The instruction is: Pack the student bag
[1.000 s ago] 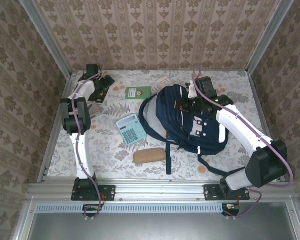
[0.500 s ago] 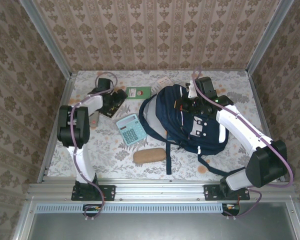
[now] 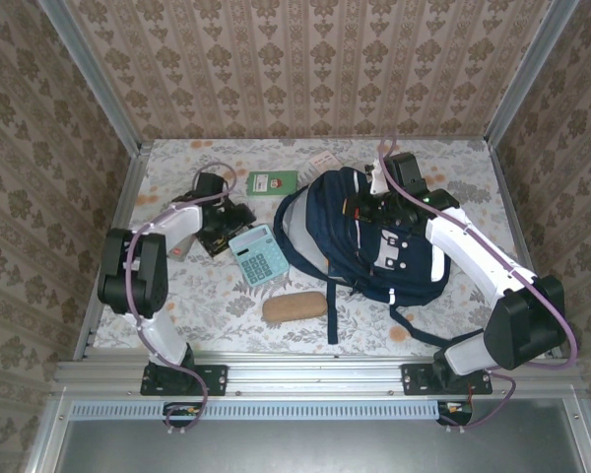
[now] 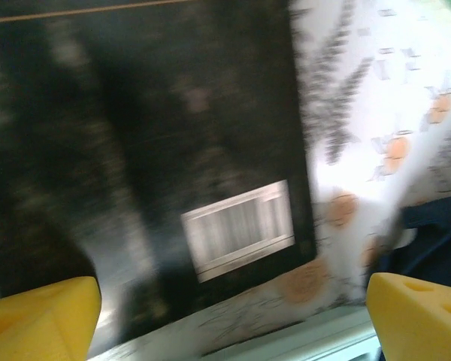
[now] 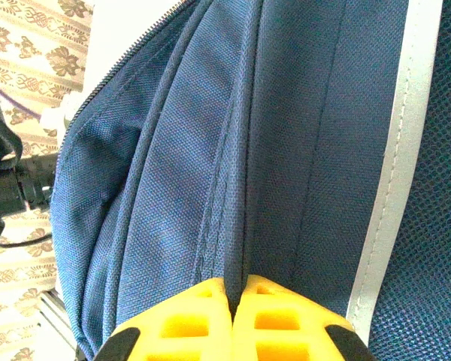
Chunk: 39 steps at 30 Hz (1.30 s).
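My right gripper should stay at the bag's upper edge next and open its fingers to let go of the fold (image 5: pixel 237 269), because the blue fabric (image 5: pixel 173 150) is between its fingers.
The student bag (image 3: pixel 379 241), navy with white stripes, lies right of centre with its mouth facing left. My right gripper (image 3: pixel 378 203) is at the bag's upper edge. In the right wrist view its yellow fingers (image 5: pixel 182 323) are shut on a fold of the bag's blue fabric (image 5: pixel 173 150). My left gripper (image 3: pixel 217 212) hovers low at the back left, just left of the calculator. Its jaws stand wide open over a black book (image 4: pixel 173 113) with a barcode label (image 4: pixel 239 228). The book lies flat on the table, and nothing is between the fingertips (image 4: pixel 37 316).
A teal calculator (image 3: pixel 259 254) lies left of the bag, with a brown pencil case (image 3: pixel 295 306) nearer me. A green booklet (image 3: pixel 273 182) and a white card (image 3: pixel 324 160) lie near the back wall. Metal frame rails edge the floral table (image 3: pixel 217 296).
My left arm has swung from the back-left corner to the right and nearer, and now stands beside the calculator, still open. The right arm and the bag have not moved.
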Each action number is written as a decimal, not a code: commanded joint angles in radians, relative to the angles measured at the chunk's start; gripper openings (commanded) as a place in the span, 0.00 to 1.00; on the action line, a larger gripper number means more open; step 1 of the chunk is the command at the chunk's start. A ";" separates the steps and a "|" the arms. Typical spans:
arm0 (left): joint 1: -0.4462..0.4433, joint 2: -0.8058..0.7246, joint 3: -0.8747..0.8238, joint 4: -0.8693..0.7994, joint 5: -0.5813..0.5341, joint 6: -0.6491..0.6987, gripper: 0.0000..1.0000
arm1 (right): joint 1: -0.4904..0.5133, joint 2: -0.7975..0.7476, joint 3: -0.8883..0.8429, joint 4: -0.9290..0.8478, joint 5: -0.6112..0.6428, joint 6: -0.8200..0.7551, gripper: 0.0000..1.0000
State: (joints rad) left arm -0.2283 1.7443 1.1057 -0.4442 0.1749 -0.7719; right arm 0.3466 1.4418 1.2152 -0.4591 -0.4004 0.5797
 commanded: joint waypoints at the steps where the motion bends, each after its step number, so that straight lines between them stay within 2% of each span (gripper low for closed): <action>1: 0.019 -0.119 -0.064 -0.154 -0.099 -0.046 0.94 | 0.001 -0.028 0.001 0.030 -0.047 -0.015 0.00; 6: 0.020 -0.312 -0.187 -0.288 -0.199 -0.173 0.97 | 0.001 -0.021 -0.003 0.036 -0.053 -0.017 0.00; 11: 0.021 -0.407 -0.248 -0.389 -0.276 -0.245 0.98 | 0.000 -0.005 0.004 0.040 -0.063 -0.018 0.00; 13: 0.029 -0.407 -0.262 -0.326 -0.253 -0.228 0.99 | 0.000 0.003 0.009 0.042 -0.070 -0.018 0.00; 15: 0.036 -0.402 -0.281 -0.164 -0.139 -0.161 0.97 | 0.001 0.008 0.013 0.039 -0.077 -0.019 0.00; 16: 0.033 -0.398 -0.280 -0.126 -0.116 -0.157 0.97 | 0.001 0.008 0.013 0.037 -0.076 -0.020 0.00; 23: 0.049 -0.275 -0.183 0.009 -0.098 -0.083 0.96 | 0.002 -0.019 -0.007 0.028 -0.060 -0.021 0.00; 25: 0.060 -0.216 -0.157 0.091 -0.046 -0.068 0.93 | 0.002 -0.023 -0.013 0.029 -0.061 -0.017 0.00; 33: 0.054 0.015 0.035 0.160 -0.007 -0.063 0.89 | 0.006 -0.027 -0.023 0.024 -0.045 -0.015 0.00; 39: 0.026 0.103 0.061 0.150 0.013 -0.081 0.89 | 0.007 -0.018 -0.024 0.001 -0.002 -0.035 0.00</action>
State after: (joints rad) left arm -0.1871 1.8191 1.1610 -0.2859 0.1616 -0.8566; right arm 0.3477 1.4483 1.1957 -0.4519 -0.4129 0.5735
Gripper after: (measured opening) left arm 0.886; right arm 0.039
